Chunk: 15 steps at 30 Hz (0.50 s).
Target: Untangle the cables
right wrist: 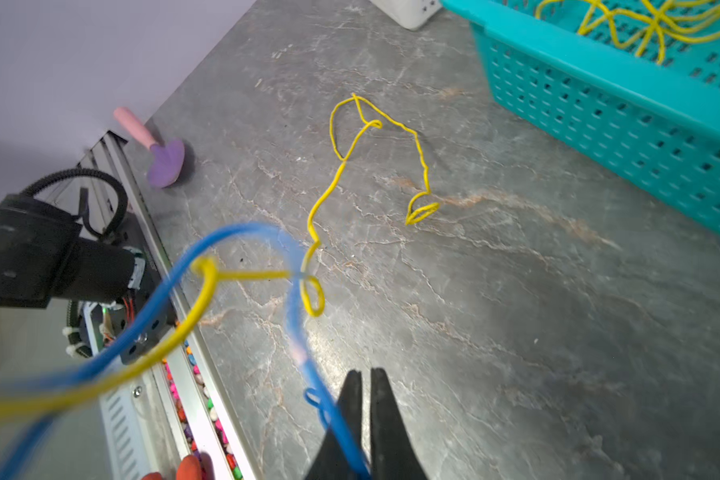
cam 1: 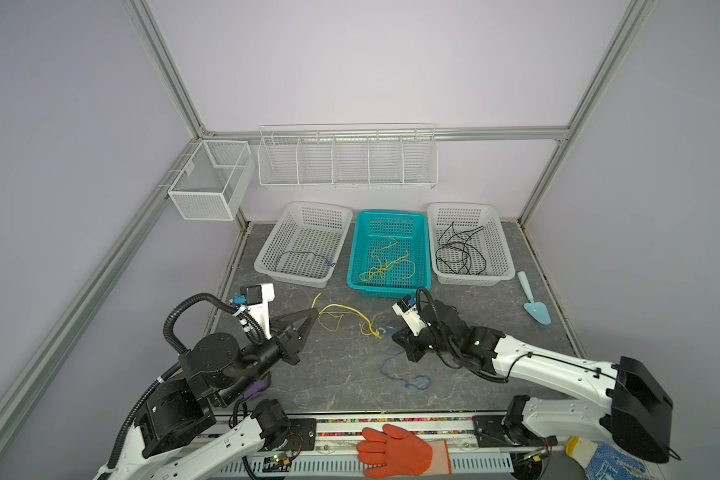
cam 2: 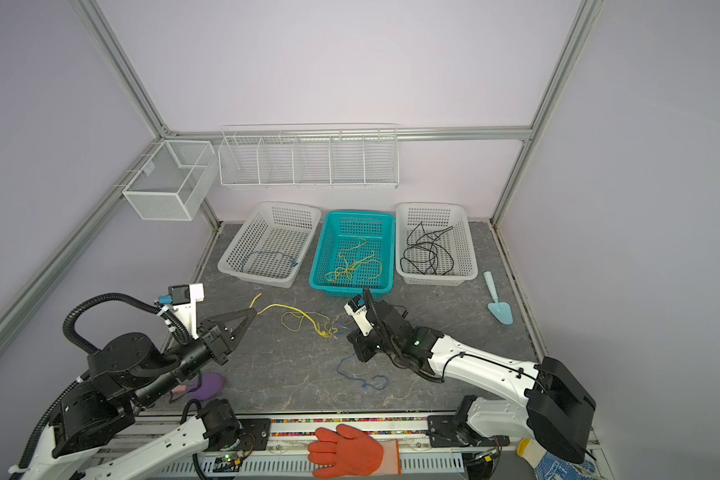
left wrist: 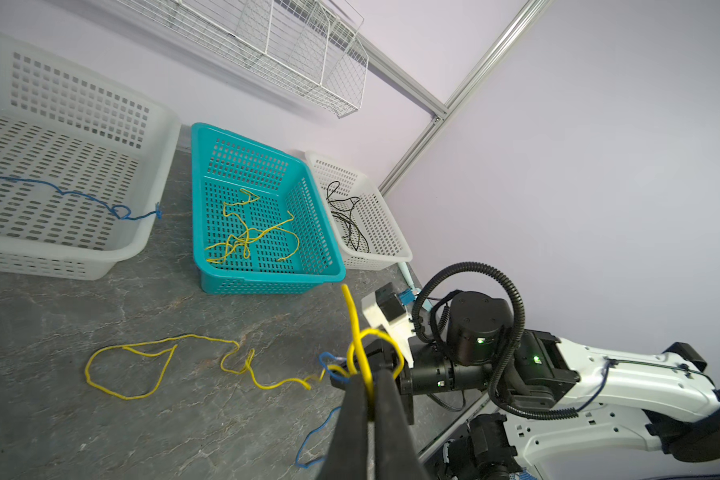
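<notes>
I need to pull up and away from the small tangle point(cam 1: 380, 330) point(left wrist: 336, 367) with my left gripper next, then release that piece of the yellow cable, as it still winds around the blue cable there.
A loose yellow cable point(cam 1: 341, 309) point(cam 2: 296, 311) lies in loops on the grey table. It meets a blue cable point(cam 1: 391, 365) point(cam 2: 344, 368) in a small tangle between the two arms. My left gripper point(cam 1: 314, 309) point(cam 2: 253, 309) point(left wrist: 368, 374) is shut on the yellow cable point(left wrist: 159, 345) near one end, and a short tail sticks up past the tips. My right gripper point(cam 1: 395, 336) point(cam 2: 350, 336) point(right wrist: 364, 374) sits at the tangle, jaws closed. The blue cable point(right wrist: 208, 249) runs across one finger and into the gap. From there it trails to the table front.
Three baskets stand at the back. A white basket point(cam 1: 267, 257) holds a blue cable, a teal basket point(cam 1: 391, 216) yellow ones, another white basket point(cam 1: 495, 232) black ones. A light-blue trowel point(cam 1: 535, 305) lies right, a purple scoop point(cam 2: 208, 384) left, an orange glove point(cam 1: 395, 451) in front.
</notes>
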Tool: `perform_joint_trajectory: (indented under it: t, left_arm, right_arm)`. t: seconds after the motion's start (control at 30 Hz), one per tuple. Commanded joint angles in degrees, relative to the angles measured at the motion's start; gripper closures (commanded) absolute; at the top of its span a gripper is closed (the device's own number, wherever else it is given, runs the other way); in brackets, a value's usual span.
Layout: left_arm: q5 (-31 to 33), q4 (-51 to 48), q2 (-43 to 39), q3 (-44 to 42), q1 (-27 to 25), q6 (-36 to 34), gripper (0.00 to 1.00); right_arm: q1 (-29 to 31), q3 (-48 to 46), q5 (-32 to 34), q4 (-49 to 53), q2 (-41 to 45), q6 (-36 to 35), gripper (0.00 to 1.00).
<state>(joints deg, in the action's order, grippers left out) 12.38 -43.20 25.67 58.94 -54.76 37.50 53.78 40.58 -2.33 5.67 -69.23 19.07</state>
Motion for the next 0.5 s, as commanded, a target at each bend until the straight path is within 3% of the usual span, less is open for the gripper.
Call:
perform_joint_trajectory:
  t: [0.0, 0.17, 0.37, 0.47]
  left_arm:
    - [7.04, -8.89, -2.15, 1.40, 0.07, 0.12, 1.00]
    - [16.75, -19.34, -5.33, 6.54, 0.05, 0.34, 1.00]
    - [18.33, -24.29, -4.34, 14.05, 0.01, -1.80, 1.00]
    - [17.42, -24.10, -2.85, 16.13, -0.04, -2.82, 1.00]
  right_arm:
    - [-3.15, -1.32, 6.43, 1.77, 4.53, 2.07, 0.94]
    - [-14.81, -6.19, 3.91, 4.45, 8.20, 8.94, 0.94]
    - [-25.01, -9.16, -4.40, 3.50, 2.49, 13.01, 0.94]
    - [-26.07, -9.81, -4.89, 2.36, 1.05, 13.04, 0.94]
